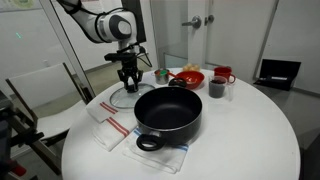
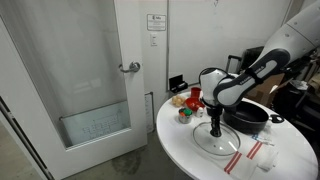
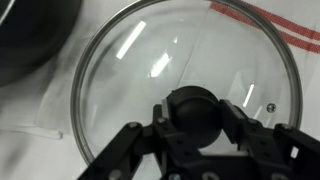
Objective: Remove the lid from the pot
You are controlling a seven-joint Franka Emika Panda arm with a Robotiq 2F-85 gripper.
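Observation:
The robot's gripper needs to ease slightly down and spread its fingers to release the black knob, since the white table under the glass lid (image 3: 150, 100) is directly below the gripper.
The glass lid (image 1: 118, 99) is held just above the white table beside the pot, not on it. It also shows in an exterior view (image 2: 203, 143) and fills the wrist view (image 3: 140, 60). My gripper (image 1: 127, 83) points straight down over the lid's centre. In the wrist view its fingers (image 3: 192, 120) press on both sides of the black knob. The wide black pot (image 1: 168, 112) stands uncovered on a striped cloth next to the lid. It also shows in an exterior view (image 2: 250, 117) and at the top left of the wrist view (image 3: 25, 35).
A red bowl (image 1: 187, 77), a small dark cup (image 1: 217, 88) and a red mug (image 1: 224, 75) stand behind the pot. A folded striped towel (image 1: 108, 128) lies near the table's front edge. A door (image 2: 95, 70) is beyond the table.

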